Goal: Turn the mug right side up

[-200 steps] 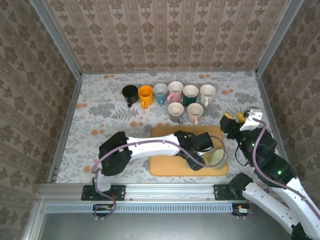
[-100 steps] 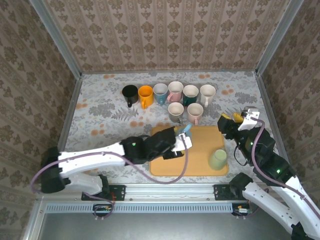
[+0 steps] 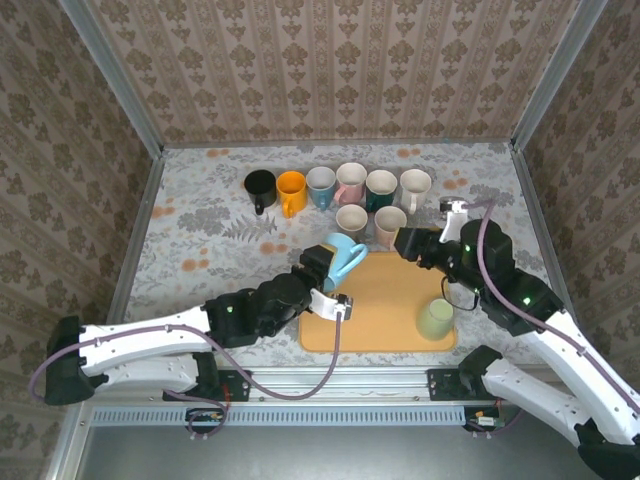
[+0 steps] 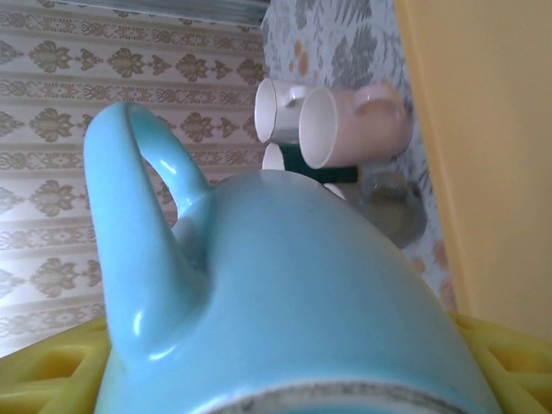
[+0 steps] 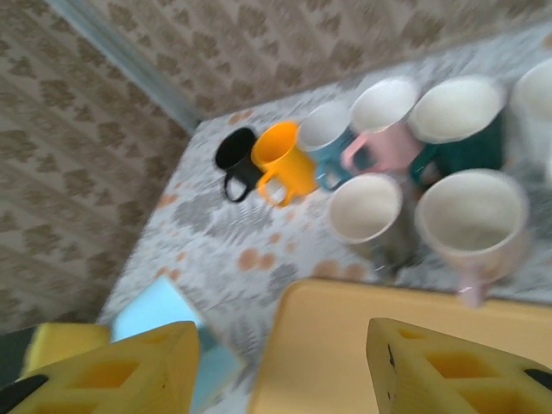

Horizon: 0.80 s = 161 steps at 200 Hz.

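My right gripper swings over the tray [image 3: 385, 300] next and closes on the light blue mug's handle, since the handle sticks out between both grippers.
My left gripper [image 3: 333, 272] is shut on a light blue mug [image 3: 345, 256], held tilted in the air over the far left corner of the yellow tray [image 3: 385, 300]. In the left wrist view the blue mug [image 4: 310, 285] is very close, its handle at the upper left, and yellow fingertips [image 4: 47, 371] show at the bottom corners. A pale green mug [image 3: 436, 319] stands on the tray's near right part, apparently bottom up. My right gripper [image 3: 412, 245] hovers open over the tray's far right corner with nothing between its fingers [image 5: 112, 366].
Several upright mugs stand in two rows behind the tray, among them a black one [image 3: 260, 185], an orange one [image 3: 291, 190] and a pink one [image 5: 384, 129]. Patterned walls close the table on three sides.
My left gripper has swung left from beside the green mug and now holds the blue mug raised over the tray's far left corner. My right gripper moved left to the tray's far edge.
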Tool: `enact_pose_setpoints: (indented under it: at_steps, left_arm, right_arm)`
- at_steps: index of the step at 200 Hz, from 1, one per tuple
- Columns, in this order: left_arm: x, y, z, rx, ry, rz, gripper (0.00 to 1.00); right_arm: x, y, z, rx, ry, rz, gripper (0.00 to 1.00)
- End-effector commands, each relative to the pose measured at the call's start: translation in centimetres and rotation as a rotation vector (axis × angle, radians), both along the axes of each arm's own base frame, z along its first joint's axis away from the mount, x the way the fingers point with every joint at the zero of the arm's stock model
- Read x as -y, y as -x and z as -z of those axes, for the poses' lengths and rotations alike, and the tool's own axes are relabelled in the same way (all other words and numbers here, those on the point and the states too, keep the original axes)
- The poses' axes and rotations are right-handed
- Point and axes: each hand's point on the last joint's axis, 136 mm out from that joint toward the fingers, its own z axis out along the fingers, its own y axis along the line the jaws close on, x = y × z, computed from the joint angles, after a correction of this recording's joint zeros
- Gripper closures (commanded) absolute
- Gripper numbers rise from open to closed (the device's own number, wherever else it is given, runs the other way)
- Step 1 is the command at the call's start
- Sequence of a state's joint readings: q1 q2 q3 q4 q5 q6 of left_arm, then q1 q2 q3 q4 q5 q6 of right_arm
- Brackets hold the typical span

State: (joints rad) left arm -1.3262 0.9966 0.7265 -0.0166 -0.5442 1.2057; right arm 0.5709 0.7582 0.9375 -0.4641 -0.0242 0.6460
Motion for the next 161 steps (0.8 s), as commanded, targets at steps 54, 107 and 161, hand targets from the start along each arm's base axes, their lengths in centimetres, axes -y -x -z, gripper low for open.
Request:
enact_pose_setpoints:
  at_steps: [54,107,161]
  left_arm:
    - [-3.4,-0.3,-4.3,0.217,0.056,-0.017,0.73]
    - [-3.6,-0.2,-4.1,0.241,0.043,-0.003,0.72]
    - [-3.6,-0.2,-5.2,0.256,0.088,-0.014,0.72]
  right_arm:
    - [-9.4,2.0,0.7,-0.442,-0.487,-0.377,0.50]
    - [-12.5,1.9,0.7,-0.478,-0.499,-0.454,0.50]
    - [-14.2,1.8,2.7,-0.520,-0.495,-0.478,0.65]
